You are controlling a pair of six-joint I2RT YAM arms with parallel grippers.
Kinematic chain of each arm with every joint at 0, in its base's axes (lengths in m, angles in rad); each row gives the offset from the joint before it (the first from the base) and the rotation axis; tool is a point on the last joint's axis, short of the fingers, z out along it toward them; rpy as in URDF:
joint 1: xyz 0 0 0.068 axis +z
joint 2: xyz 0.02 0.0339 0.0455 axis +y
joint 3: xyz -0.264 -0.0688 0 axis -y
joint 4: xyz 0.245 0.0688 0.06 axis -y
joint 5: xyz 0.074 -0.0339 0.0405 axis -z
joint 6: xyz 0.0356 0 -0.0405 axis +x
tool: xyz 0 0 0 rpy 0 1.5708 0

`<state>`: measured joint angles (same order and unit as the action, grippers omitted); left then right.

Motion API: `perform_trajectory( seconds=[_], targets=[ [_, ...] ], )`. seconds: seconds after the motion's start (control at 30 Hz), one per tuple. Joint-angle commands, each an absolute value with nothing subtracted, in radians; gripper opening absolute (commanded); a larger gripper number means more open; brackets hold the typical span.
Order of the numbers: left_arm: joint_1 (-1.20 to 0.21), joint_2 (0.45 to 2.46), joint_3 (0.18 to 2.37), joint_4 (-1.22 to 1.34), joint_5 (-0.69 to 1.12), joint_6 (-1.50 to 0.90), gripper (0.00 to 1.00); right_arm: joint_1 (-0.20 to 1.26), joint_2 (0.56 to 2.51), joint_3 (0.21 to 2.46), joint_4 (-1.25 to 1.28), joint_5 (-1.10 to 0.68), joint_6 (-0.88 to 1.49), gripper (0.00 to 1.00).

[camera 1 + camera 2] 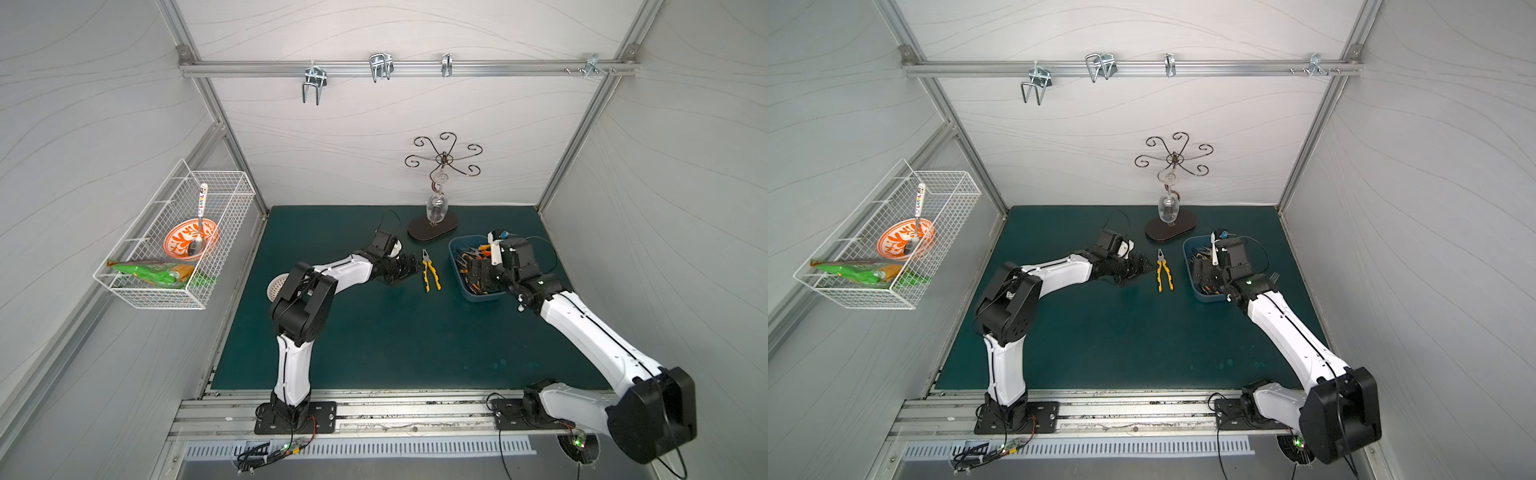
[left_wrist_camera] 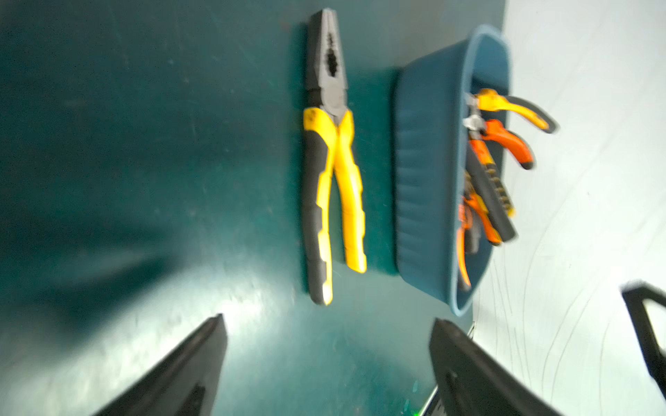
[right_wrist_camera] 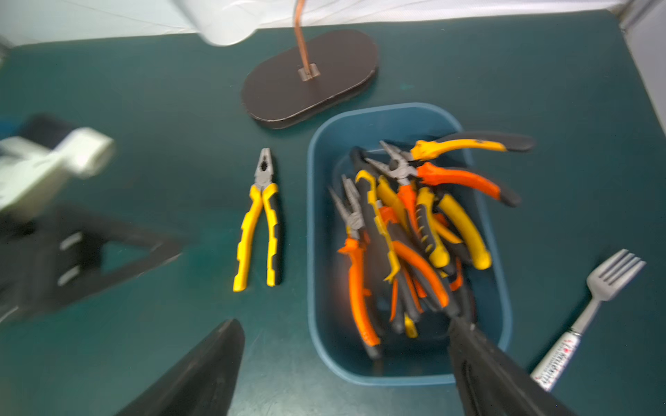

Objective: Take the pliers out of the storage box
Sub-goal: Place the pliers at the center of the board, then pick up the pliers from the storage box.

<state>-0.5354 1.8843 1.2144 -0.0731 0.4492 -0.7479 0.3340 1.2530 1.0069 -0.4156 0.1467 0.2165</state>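
My right gripper moves outward and down next onto the orange handle jutting over the box's (image 3: 477, 184) fork-side rim, since the handle lies below and outward of my fingers.
One pair of yellow-and-black pliers (image 1: 431, 270) (image 1: 1164, 270) (image 2: 333, 162) (image 3: 259, 219) lies flat on the green mat, just left of the blue storage box (image 1: 456, 266) (image 1: 1190, 266) (image 2: 425, 180) (image 3: 311, 216). Several more pliers (image 3: 407, 223) (image 2: 486, 173), orange and yellow handled, are heaped in the box. My left gripper (image 1: 413, 266) (image 1: 1144, 266) (image 2: 328, 320) is open and empty, a little left of the lying pliers. My right gripper (image 1: 478, 276) (image 1: 1206, 274) (image 3: 345, 322) hangs open over the box's near end, one finger over the heap, the other outside over the mat.
A wine glass stand with a dark oval base (image 1: 432, 228) (image 3: 310, 77) stands behind the box. A fork (image 3: 591, 309) (image 1: 1274, 276) lies right of the box. A white wire basket (image 1: 174, 241) hangs on the left wall. A white round object (image 1: 276, 289) sits under the left arm.
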Motion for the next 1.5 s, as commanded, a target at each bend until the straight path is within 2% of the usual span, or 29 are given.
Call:
perform_trajectory(
  seconds=[0.0,0.23,0.4,0.47,0.5,0.7,0.8,1.0,1.07,1.13,1.23,1.4,1.47],
  targets=[
    [-0.589,1.749,1.125,0.02,0.351,-0.678,1.0,0.267,1.341,1.099,-0.564,0.099,0.227,0.9],
    [-0.766,1.465,0.941,0.047,0.228,-0.524,1.0,0.138,1.567,1.332,-0.681,0.037,0.142,0.85],
    [-0.844,1.304,0.813,0.116,0.214,-0.488,1.0,0.062,1.731,1.511,-0.778,-0.077,0.018,0.74],
    [-0.857,1.258,0.78,0.123,0.209,-0.469,1.0,0.047,1.792,1.571,-0.817,-0.107,-0.027,0.66],
    [-0.859,1.238,0.766,0.121,0.205,-0.46,1.0,0.044,1.825,1.604,-0.849,-0.11,-0.057,0.63],
    [-0.861,1.173,0.733,0.078,0.162,-0.374,1.0,0.044,1.987,1.755,-0.988,-0.029,-0.158,0.6],
    [-0.861,1.166,0.735,0.059,0.133,-0.341,1.0,0.049,2.036,1.778,-0.982,0.009,-0.204,0.52],
    [-0.861,1.167,0.737,0.044,0.1,-0.325,1.0,0.077,2.058,1.767,-0.988,0.026,-0.219,0.39],
    [-0.861,1.17,0.741,0.038,0.1,-0.324,1.0,0.088,2.042,1.759,-0.987,0.042,-0.215,0.29],
    [-0.861,1.17,0.741,0.038,0.102,-0.322,1.0,0.097,2.021,1.745,-0.981,0.045,-0.219,0.28],
    [-0.861,1.17,0.742,0.033,0.102,-0.325,1.0,0.11,2.003,1.735,-0.981,0.092,-0.214,0.14],
    [-0.861,1.173,0.743,0.034,0.087,-0.332,1.0,0.14,1.94,1.706,-0.962,0.123,-0.198,0.01],
    [-0.86,1.175,0.745,0.033,0.074,-0.338,1.0,0.15,1.903,1.683,-0.936,0.131,-0.181,0.0]
  ],
)
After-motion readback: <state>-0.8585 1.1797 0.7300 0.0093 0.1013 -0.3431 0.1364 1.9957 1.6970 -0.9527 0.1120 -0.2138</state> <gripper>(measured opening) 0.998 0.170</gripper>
